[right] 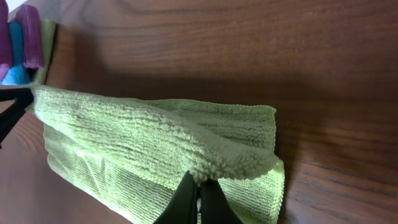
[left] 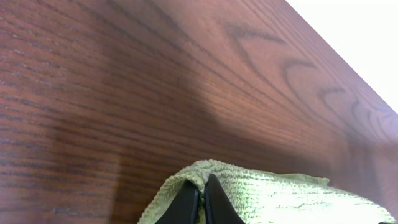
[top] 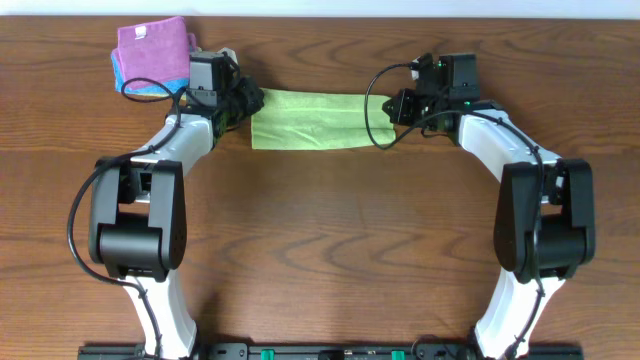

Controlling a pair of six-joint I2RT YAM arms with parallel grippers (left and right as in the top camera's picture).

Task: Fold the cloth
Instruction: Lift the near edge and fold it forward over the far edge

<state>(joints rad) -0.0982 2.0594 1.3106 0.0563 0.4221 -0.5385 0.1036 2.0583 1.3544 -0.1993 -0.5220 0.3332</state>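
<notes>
The upper layer is still raised, so the robot's left gripper will pull it back and down toward the cloth's near edge (top: 272, 147), which lies below and back of the gripper, and then let go.
The lime-green cloth (top: 305, 120) lies as a long folded strip at the back middle of the table, stretched between my two grippers. My left gripper (top: 243, 103) is shut on the cloth's left end; in the left wrist view the black fingertips (left: 203, 190) pinch the cloth's edge (left: 273, 196). My right gripper (top: 398, 108) is shut on the right end; in the right wrist view the fingertips (right: 199, 193) pinch a raised upper layer of the cloth (right: 137, 134) above the lower layer lying on the table. No white tag shows.
A pile of folded cloths, purple (top: 152, 45) on top of blue (top: 145, 88), sits at the back left beside my left gripper; it also shows in the right wrist view (right: 18, 43). The table's far edge (left: 348, 68) is close behind the cloth.
</notes>
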